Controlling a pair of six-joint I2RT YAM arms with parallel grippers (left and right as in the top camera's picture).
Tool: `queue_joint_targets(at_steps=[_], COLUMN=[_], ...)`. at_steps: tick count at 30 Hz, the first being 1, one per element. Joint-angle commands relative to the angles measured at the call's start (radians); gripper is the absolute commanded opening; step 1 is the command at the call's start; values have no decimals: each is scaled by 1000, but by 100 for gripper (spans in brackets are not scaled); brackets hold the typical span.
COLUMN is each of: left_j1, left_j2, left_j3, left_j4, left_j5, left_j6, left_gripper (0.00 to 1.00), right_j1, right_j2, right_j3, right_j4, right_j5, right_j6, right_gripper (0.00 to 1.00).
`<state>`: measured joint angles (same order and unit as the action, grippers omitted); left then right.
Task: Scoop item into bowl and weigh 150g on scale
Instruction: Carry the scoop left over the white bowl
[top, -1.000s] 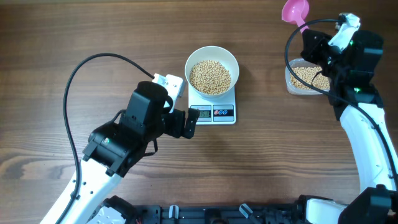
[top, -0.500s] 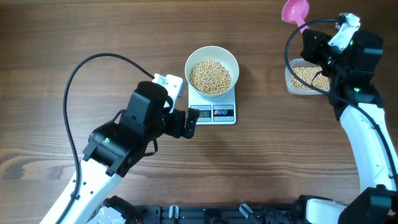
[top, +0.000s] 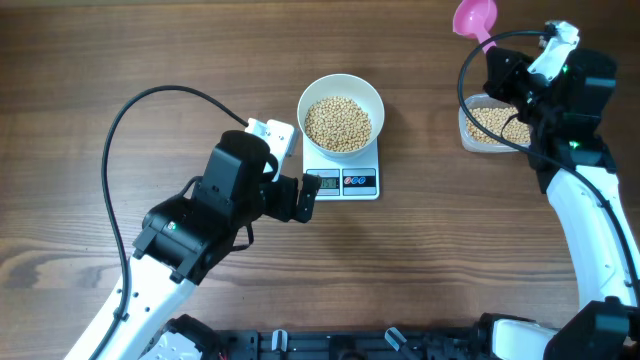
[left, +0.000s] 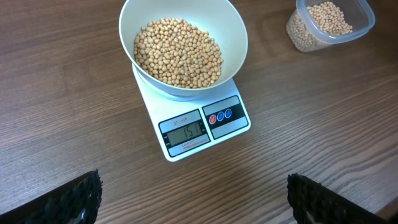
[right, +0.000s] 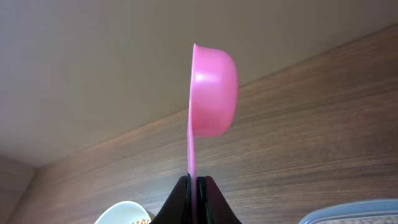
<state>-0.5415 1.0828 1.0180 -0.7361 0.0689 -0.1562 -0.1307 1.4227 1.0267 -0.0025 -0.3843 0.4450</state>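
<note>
My right gripper will next pull back, tilt down and let go of the scoop (top: 474, 18) at the tub's beans, below and back from it, because the display shows enough weighed.
The white bowl (top: 341, 114) (left: 183, 46) stands on the small white scale (top: 345, 180) (left: 200, 127) at the table's middle, heaped with tan beans (top: 337, 123) (left: 178, 51). The scale's grey display is lit. My left gripper (top: 306, 199) (left: 194, 199) hovers open just in front of the scale, with only bare wood between its fingers. My right gripper (top: 493, 48) (right: 193, 182) is shut on the thin handle of a pink scoop (top: 474, 18) (right: 211, 93), held edge-on above the far right of the table. No beans show in the scoop.
A clear plastic tub (top: 492, 125) (left: 330, 23) holding more beans sits at the right, under the right arm. A black cable (top: 130, 120) loops over the table left of the left arm. The left arm's body (top: 200, 220) fills the near left.
</note>
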Motion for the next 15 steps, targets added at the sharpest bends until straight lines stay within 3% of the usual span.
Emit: queue_joint_targets(at_steps=[1, 5, 15], left_j1=[4, 4, 4], left_j2=[4, 4, 4], left_j3=[5, 5, 5], left_j4=[3, 3, 3], left_j5=[8, 8, 8], left_j6=[-9, -9, -10], left_gripper=[100, 100, 100], right_j1=[8, 71, 323], right_j2=[-7, -7, -6], right_j3=[2, 2, 2], right_j4=[39, 119, -8], right_j5=[-115, -135, -103], right_j6=[-1, -59, -515], right_gripper=[4, 4, 4])
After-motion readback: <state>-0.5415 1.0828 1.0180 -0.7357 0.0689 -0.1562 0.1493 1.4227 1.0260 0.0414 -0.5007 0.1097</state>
